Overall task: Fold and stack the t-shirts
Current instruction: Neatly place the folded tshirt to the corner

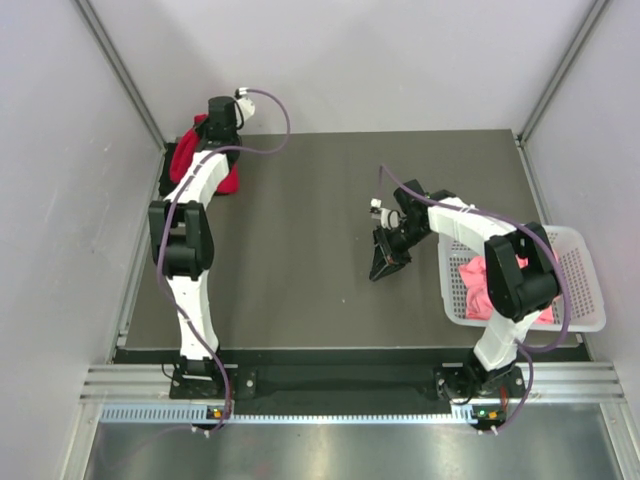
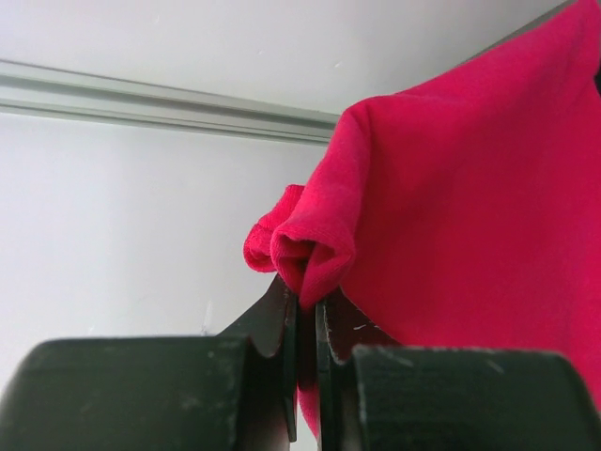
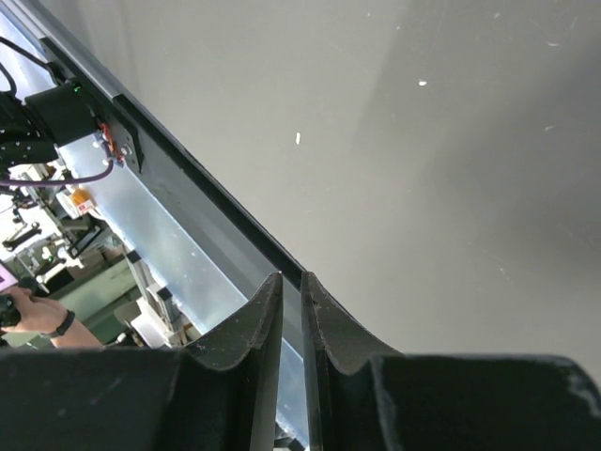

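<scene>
The pinched fold of the red t-shirt is still held up, so my left gripper will move down toward the side at the table's far corner (image 1: 178,142) next.
A bright red t-shirt (image 1: 186,160) is bunched at the table's far left corner, partly under my left arm. My left gripper (image 1: 212,128) is shut on a fold of it. In the left wrist view the red t-shirt (image 2: 451,207) hangs to the right, and the pinched fold sits at the tips of my left gripper (image 2: 307,299). A salmon pink t-shirt (image 1: 480,285) lies crumpled in the basket. My right gripper (image 1: 380,270) hovers over the table's middle right and points down. Seen from the right wrist, the right gripper (image 3: 291,279) is shut with only a thin slit between its fingers and nothing in it.
A white lattice basket (image 1: 585,260) stands at the table's right edge beside my right arm. The dark table (image 1: 300,250) spreads between the two arms. Grey walls close in at the back and on both sides.
</scene>
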`<state>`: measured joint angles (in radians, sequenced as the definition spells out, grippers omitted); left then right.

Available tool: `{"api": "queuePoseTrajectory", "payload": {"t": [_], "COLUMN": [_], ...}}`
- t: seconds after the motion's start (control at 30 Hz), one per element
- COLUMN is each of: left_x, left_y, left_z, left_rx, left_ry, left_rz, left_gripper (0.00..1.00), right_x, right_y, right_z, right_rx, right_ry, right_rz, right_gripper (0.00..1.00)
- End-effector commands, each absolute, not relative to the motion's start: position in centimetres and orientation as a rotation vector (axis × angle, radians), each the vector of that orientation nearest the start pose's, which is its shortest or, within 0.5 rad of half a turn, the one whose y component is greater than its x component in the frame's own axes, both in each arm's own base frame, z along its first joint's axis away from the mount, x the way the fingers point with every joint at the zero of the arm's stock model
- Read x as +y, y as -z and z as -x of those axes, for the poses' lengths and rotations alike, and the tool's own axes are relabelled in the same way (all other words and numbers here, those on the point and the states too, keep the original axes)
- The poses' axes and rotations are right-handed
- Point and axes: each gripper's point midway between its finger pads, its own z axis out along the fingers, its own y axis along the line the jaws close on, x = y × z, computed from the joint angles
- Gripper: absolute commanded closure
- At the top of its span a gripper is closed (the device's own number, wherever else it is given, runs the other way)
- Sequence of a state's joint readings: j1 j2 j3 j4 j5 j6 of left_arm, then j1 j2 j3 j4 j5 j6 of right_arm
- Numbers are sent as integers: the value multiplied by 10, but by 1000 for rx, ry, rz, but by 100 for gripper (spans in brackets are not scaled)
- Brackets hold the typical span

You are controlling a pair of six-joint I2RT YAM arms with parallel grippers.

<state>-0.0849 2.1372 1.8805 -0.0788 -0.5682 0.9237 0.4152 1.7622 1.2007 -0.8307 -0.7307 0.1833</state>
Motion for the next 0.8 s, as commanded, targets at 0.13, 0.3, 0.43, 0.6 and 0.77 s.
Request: {"api": "queuePoseTrajectory", "payload": {"t": [0.13, 0.3, 0.43, 0.6, 0.77], "left_x": [84, 102, 113, 138, 155], "left_y": [-245, -232, -226, -212, -201], "left_z": [-634, -642, -649, -660, -674], "left_rx": [1829, 1816, 1804, 1787, 1763], "left_ry": [-1114, -1154, -1159, -1150, -1097], "left_rz": [-519, -485, -448, -356, -278], "left_gripper": [100, 100, 100, 100, 100], "right_x": [237, 237, 234, 236, 241], "right_y": [-94, -89, -85, -84, -86], "right_z": [-246, -248, -250, -256, -265], "right_rx": [2911, 2929, 2952, 2968, 2977], "right_ry": [-1165, -1164, -1147, -1136, -1140], "right_rz": [454, 443, 425, 400, 353], "right_gripper": [86, 86, 86, 86, 85]}}
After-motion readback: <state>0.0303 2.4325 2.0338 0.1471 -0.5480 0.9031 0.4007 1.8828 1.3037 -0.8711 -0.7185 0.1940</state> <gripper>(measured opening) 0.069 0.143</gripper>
